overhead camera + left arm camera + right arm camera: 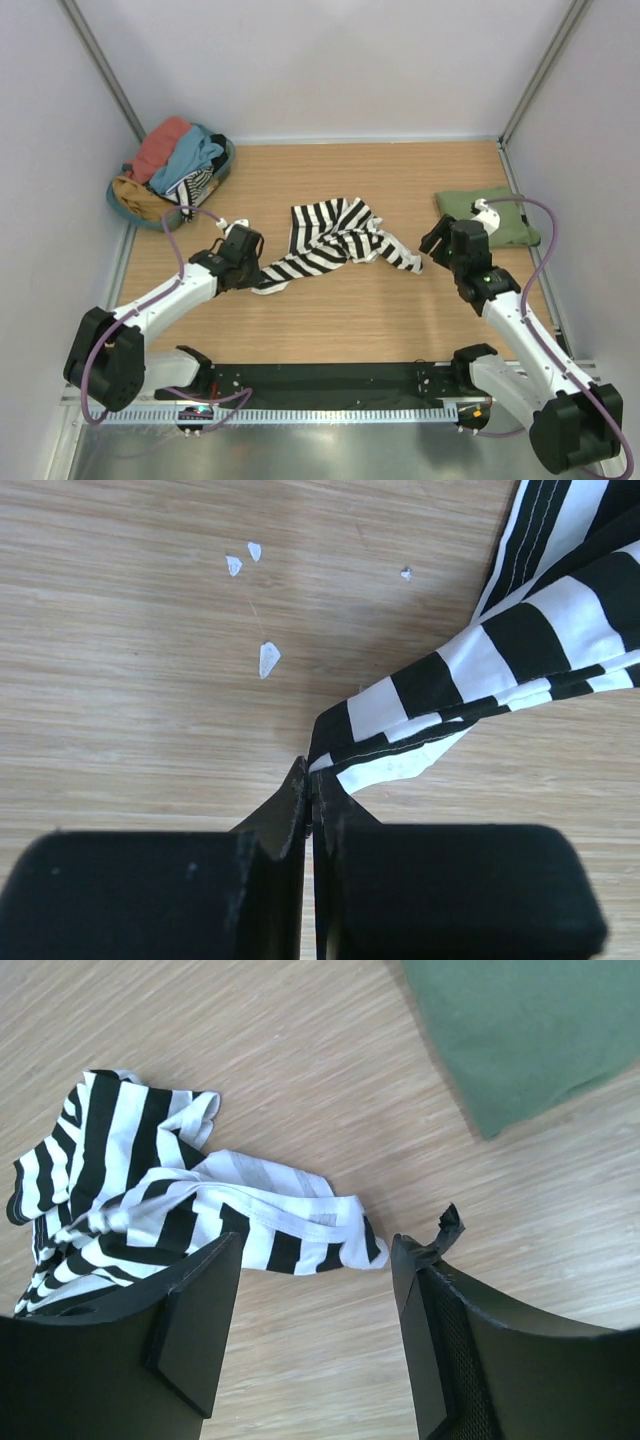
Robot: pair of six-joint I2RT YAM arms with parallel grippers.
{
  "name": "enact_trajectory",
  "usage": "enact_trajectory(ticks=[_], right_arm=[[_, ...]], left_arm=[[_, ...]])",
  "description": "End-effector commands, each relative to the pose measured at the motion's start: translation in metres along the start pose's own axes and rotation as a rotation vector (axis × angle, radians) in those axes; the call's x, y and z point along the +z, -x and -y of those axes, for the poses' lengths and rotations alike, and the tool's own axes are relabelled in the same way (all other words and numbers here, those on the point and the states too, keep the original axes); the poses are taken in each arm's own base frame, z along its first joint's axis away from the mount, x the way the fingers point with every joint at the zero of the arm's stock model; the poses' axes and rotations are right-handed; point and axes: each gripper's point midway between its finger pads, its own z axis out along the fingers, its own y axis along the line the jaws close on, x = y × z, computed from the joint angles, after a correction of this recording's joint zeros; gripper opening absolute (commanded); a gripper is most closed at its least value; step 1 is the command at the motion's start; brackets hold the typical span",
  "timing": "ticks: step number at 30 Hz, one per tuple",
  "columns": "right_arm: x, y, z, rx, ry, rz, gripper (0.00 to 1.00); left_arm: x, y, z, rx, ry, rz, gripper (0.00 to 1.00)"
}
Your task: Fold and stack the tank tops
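Note:
The striped tank top's bunched stripes get my right gripper next, as it goes outward and left in the top view, opposite the tank top's corner my left gripper holds.
The black-and-white striped tank top lies crumpled in the middle of the wooden table. My left gripper is shut on its near-left corner. In the left wrist view the fingertips pinch the striped hem, and the cloth stretches away to the upper right. The olive green tank top lies folded flat at the right. My right gripper stands open beside the striped top's right end. That end rests on the table just past the fingers, which hold nothing. The green top shows beyond.
A teal basket at the back left holds a salmon-red garment, a light blue garment and other clothes. Small white scraps lie on the wood near the left gripper. Walls close in on both sides.

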Motion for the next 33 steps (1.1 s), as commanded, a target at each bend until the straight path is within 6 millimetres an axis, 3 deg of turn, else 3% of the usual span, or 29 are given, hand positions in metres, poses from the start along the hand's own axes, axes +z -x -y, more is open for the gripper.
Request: enact_trajectory(ticks=[1,2,6,7,12,20,25,33], right_arm=[[-0.005,0.032,-0.013,-0.041,0.04,0.1,0.68],[-0.006,0.037,-0.022,-0.054,0.067,0.097,0.68],[0.005,0.028,-0.062,-0.135,0.236,-0.014,0.66],[0.015,0.009,-0.07,-0.152,0.273,-0.116,0.66],[0.029,-0.014,-0.097,-0.207,0.339,-0.249,0.7],[0.042,-0.027,-0.124,-0.217,0.367,-0.29,0.71],[0.051,-0.032,-0.13,-0.246,0.348,-0.286,0.71],[0.064,-0.039,-0.129,-0.34,0.276,-0.306,0.54]], left_arm=[[-0.003,0.016,0.006,0.007,-0.025,0.079,0.0],[-0.004,0.017,0.007,0.009,-0.029,0.084,0.0],[-0.006,0.021,0.007,0.016,-0.031,0.099,0.0],[-0.006,0.022,0.007,0.018,-0.032,0.1,0.0],[-0.007,0.022,0.008,0.026,-0.035,0.1,0.0],[-0.009,0.023,0.007,0.03,-0.035,0.103,0.0],[-0.01,0.024,0.006,0.034,-0.029,0.109,0.0],[-0.011,0.026,0.006,0.036,-0.026,0.113,0.0]])
